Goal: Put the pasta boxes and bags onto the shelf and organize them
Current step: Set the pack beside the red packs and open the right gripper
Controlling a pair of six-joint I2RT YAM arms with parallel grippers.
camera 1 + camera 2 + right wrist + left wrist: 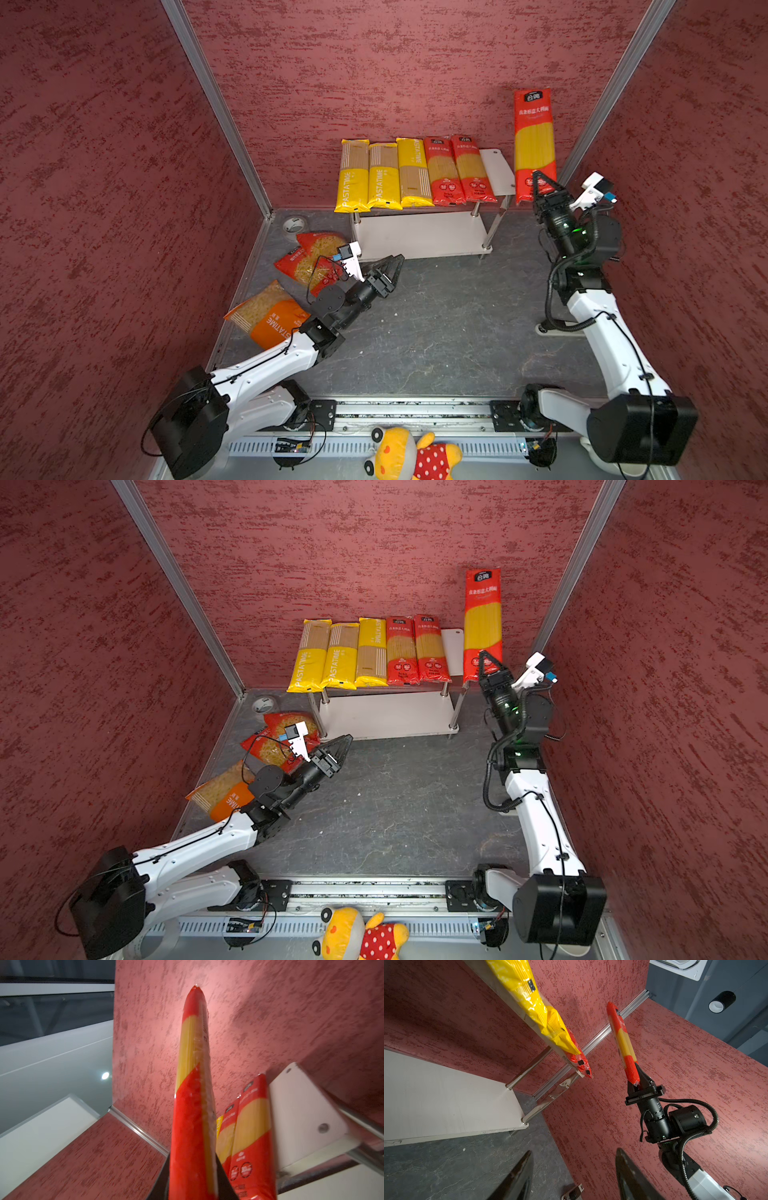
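My right gripper swings toward the top board's only bare strip (497,171) (302,1102) next, tilts the pack down flat and releases, since that strip lies beside it, by the red packs.
The shelf (496,170) stands against the back wall. Three yellow spaghetti packs (384,176) and two red ones (457,170) lie side by side on its top board, and a bare strip is left at its right end. My right gripper (544,183) is shut on the lower end of a third red spaghetti pack (534,141), upright just right of the shelf; the pack (193,1084) runs up the middle of the right wrist view. My left gripper (397,262) is open and empty, low by the lower board's front left corner, its fingers (527,1159) part way apart. Two red short-pasta bags (316,257) and an orange bag (270,311) lie on the floor at left.
A tape roll (294,224) sits in the back left corner of the floor. A yellow plush toy (411,453) in a red dotted dress lies on the front rail. Red walls close in on three sides. The lower shelf board (419,237) is bare.
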